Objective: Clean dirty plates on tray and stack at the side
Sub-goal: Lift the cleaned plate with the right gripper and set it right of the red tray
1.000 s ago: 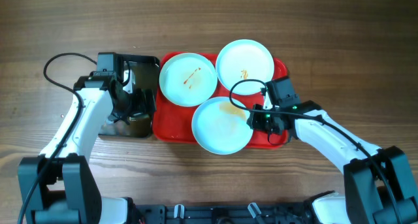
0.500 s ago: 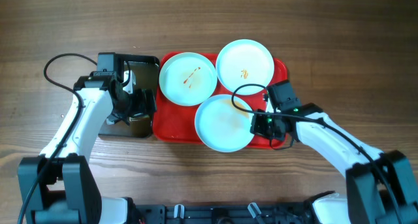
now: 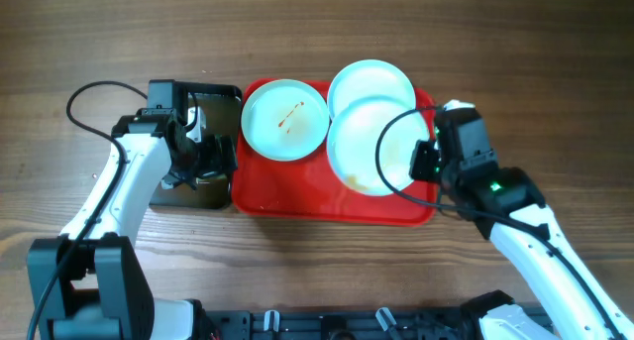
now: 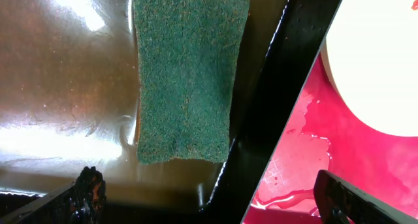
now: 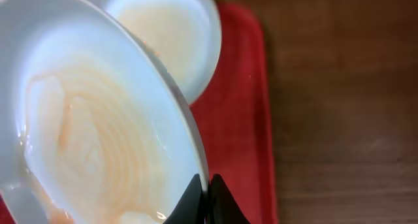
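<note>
My right gripper carries the plate to clear wooden tabletop next, lowers it and releases the plate's rim. That tabletop is below, to the gripper's right in the overhead view.
Three pale plates are at the red tray point(image 3: 287, 186). One with a brown streak point(image 3: 284, 119) lies flat at the tray's left. One point(image 3: 371, 82) lies flat at the back right. My right gripper point(image 3: 426, 164) is shut on the rim of the third plate point(image 3: 371, 147), lifted and tilted, with orange smears; the right wrist view shows the fingertips point(image 5: 206, 188) pinching its rim point(image 5: 98, 126). My left gripper point(image 3: 203, 162) is open over the black tray point(image 3: 173, 193), just short of the green sponge point(image 4: 186, 74).
The black tray's wet floor point(image 4: 65, 87) and its black wall point(image 4: 287, 87) lie between the sponge and the red tray point(image 4: 307, 165). Bare wooden table point(image 3: 555, 82) lies right of the red tray.
My right gripper has lifted the smeared plate from the tray's front and moved it back and right, tilting it over the back right plate. The left arm has hardly moved.
</note>
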